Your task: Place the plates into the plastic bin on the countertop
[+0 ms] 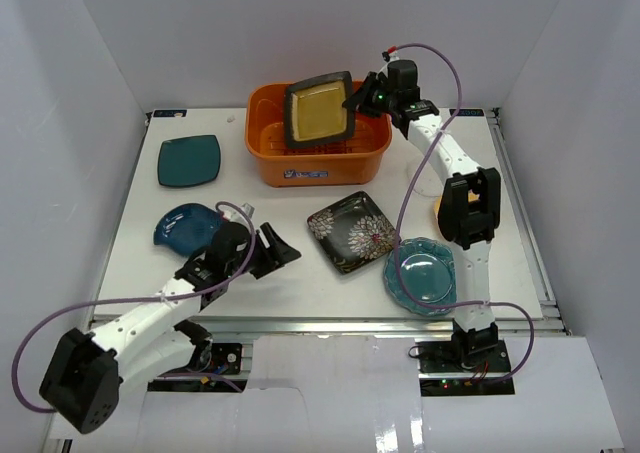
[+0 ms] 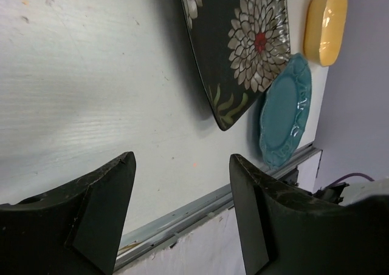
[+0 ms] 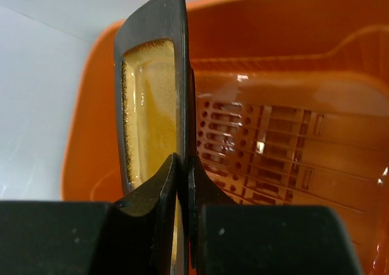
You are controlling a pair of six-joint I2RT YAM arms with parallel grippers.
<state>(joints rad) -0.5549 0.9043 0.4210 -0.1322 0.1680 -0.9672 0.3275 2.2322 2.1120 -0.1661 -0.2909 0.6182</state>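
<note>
I need to lower my right gripper straight down next, as the tilted amber square plate still hangs above the bin's slotted bottom (image 1: 322,151) (image 3: 237,138). I should go toward that bottom and release the plate's edge.
My right gripper (image 1: 358,99) is shut on the edge of the amber square plate with the black rim (image 1: 320,110) and holds it tilted on edge over the orange plastic bin (image 1: 270,158). In the right wrist view the gripper (image 3: 182,163) pinches the plate's rim (image 3: 149,105) above the bin's slotted bottom (image 3: 292,147). My left gripper (image 1: 280,250) is open and empty, low over the white countertop (image 1: 290,198), left of the black flowered plate (image 1: 351,231). The left wrist view shows the gripper (image 2: 182,159), the flowered plate (image 2: 243,44), the teal scalloped plate (image 2: 285,111) and the yellow bowl (image 2: 326,23).
A dark teal rounded-square plate (image 1: 188,160) lies at the far left. A blue-teal plate (image 1: 186,225) lies beside my left arm. The teal scalloped plate (image 1: 421,275) lies at the front right. The yellow bowl (image 1: 440,213) is mostly hidden behind the right arm. A metal rail (image 1: 330,323) runs along the near edge.
</note>
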